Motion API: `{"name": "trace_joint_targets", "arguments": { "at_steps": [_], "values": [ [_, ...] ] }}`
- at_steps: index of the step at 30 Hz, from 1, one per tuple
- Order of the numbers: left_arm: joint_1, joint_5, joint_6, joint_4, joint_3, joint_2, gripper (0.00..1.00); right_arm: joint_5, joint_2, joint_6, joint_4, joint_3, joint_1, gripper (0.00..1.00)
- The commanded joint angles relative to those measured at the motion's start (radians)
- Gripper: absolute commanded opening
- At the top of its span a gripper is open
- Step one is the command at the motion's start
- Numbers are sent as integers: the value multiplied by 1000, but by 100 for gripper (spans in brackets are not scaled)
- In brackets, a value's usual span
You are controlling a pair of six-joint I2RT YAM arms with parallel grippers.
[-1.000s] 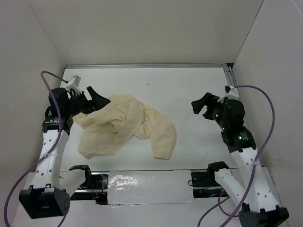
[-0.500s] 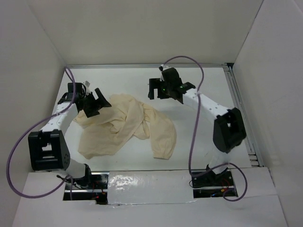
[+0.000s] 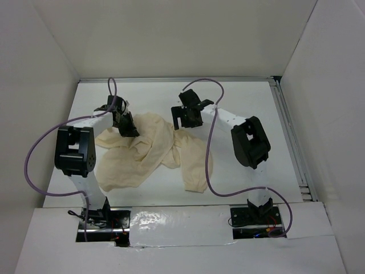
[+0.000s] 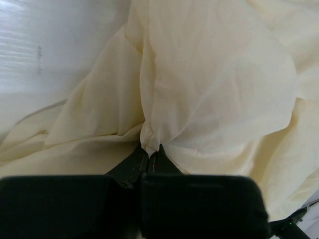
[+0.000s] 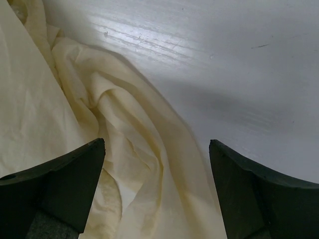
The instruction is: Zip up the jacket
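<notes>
The right gripper moves down onto the raised fold at the sleeve's far end next and closes, since that cloth already lies between its open fingers.
The jacket (image 3: 151,151) lies crumpled on the white table (image 3: 245,97), cream and wrinkled, with one sleeve trailing toward the near right. My left gripper (image 3: 128,128) is at its far left edge; in the left wrist view it (image 4: 151,151) is shut on a pinched fold of the jacket (image 4: 209,74). My right gripper (image 3: 186,120) hovers at the jacket's far right edge. Seen from the right wrist, it (image 5: 157,143) is open, with folds of the jacket (image 5: 124,169) below and between its fingers (image 5: 70,174). No zipper shows.
White walls close in the table on the left, back and right. A metal rail (image 3: 288,123) runs along the right side. Purple cables (image 3: 208,142) loop over both arms. A shiny strip (image 3: 177,225) lies between the arm bases at the near edge.
The left gripper has closed on the jacket's fabric after standing open beside it. The right arm has come lower and left, over the jacket's far edge.
</notes>
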State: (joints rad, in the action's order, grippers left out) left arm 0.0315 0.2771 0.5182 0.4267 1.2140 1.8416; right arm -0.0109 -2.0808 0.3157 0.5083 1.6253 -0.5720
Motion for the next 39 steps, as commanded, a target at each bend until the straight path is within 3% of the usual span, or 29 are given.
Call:
{"name": "trace_joint_targets", "arguments": {
  "at_steps": [1, 6, 11, 13, 14, 15, 19, 24, 28, 34, 39],
  "values": [
    [19, -10, -21, -9, 27, -21, 0, 38, 7, -18, 3, -19, -22, 91],
    [19, -3, -40, -26, 21, -96, 0, 58, -44, -21, 19, 7, -37, 90],
    [19, 3, -67, -29, 19, -224, 0, 26, -41, 3, -10, 2, -37, 66],
    [19, 16, -79, -29, 22, -269, 0, 17, -25, 8, -30, -4, -34, 51],
    [21, 34, -86, -34, 22, -315, 0, 14, -18, 11, -31, -5, -31, 37],
    [21, 46, -90, -35, 21, -340, 0, -13, -10, 14, -34, -7, -31, 0],
    [21, 77, -119, -45, 38, -481, 0, -121, 125, 35, -77, -88, -32, 0],
    [22, 158, -121, -39, 128, -605, 0, -326, 493, 48, -134, -235, -37, 0],
    [24, 226, -110, -83, 185, -773, 0, -461, 813, 19, -76, -311, -66, 0],
    [25, 316, -90, -124, 369, -923, 0, -573, 1157, -42, 9, -286, -213, 0],
    [27, 364, -49, -88, 613, -915, 0, -621, 1295, -81, 70, -199, -359, 0]
  ]
}}
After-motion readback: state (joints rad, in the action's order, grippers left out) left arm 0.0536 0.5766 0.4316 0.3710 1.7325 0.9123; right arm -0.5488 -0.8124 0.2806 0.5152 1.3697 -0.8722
